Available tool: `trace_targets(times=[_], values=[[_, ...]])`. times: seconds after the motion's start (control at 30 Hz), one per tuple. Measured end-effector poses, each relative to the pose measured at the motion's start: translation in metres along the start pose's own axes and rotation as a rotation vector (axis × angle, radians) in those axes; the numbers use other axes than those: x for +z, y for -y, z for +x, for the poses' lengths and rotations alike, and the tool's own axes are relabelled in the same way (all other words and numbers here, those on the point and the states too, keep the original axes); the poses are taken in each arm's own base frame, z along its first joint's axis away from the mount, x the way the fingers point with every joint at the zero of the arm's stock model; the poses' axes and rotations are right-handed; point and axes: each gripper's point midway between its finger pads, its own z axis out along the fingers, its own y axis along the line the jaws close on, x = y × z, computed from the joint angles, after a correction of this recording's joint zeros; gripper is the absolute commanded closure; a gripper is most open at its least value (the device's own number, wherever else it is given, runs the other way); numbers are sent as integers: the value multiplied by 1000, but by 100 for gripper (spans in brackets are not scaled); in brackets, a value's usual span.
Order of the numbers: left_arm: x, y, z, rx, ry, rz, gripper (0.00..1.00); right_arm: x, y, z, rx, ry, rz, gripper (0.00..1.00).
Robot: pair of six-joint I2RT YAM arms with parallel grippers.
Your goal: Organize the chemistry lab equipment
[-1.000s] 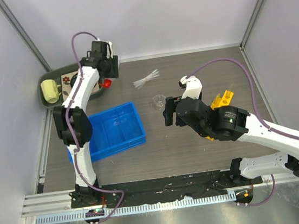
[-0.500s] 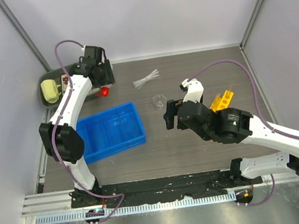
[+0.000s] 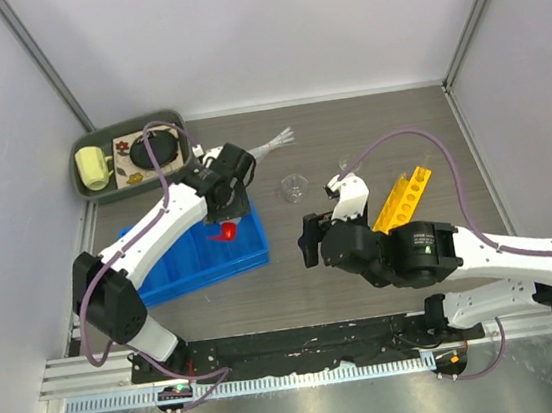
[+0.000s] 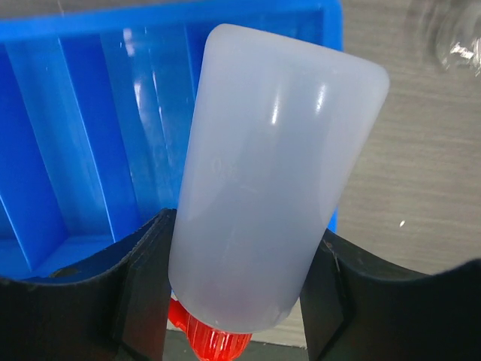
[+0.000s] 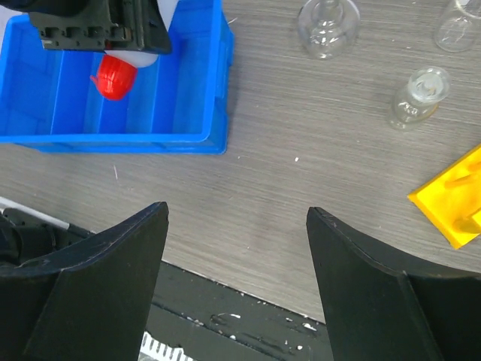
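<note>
The end section of the blue bin is empty below the white squeeze bottle (image 4: 270, 173), so my left gripper will next move down into it, toward the bin's end beside the glass flask.
My left gripper (image 3: 226, 213) is shut on the white squeeze bottle (image 4: 270, 173), and its fingers (image 4: 146, 289) press the bottle's sides. The bottle hangs over the right end of the blue bin (image 3: 188, 268), its red cap (image 3: 224, 233) pointing toward the near side. My right gripper (image 3: 307, 241) hovers open and empty over bare table right of the bin. One clear beaker (image 3: 294, 186) stands behind it, and more glassware (image 5: 421, 94) is in the right wrist view. Thin pipettes (image 3: 271, 147) lie farther back. The yellow rack (image 3: 403, 198) lies by the right arm.
A green tray (image 3: 126, 129) at the back left holds a yellow mug (image 3: 95, 166) and a round black object (image 3: 147, 154). The blue bin (image 5: 120, 141) has long dividers inside. White walls close in the table on three sides.
The left arm has swung from the green tray at the back left to above the blue bin, carrying the bottle. The right gripper has drifted slightly nearer and stayed open.
</note>
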Motion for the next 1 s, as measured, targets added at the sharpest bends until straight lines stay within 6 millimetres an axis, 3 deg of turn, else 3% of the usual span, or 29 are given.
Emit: trace_targets(times=[0.17,0.37,0.73,1.0], values=[[-3,-8,29,-55,3,-56,57,-12,-25,16,-49,-7,-33,20],[3,-15,44,-124,6,-117,55,-22,-48,28,-92,1,-38,20],[38,-5,71,-142,-52,-230,54,-23,-43,33,-104,19,5,20],[45,5,72,-142,-54,-231,47,-25,-41,30,-83,31,5,20]])
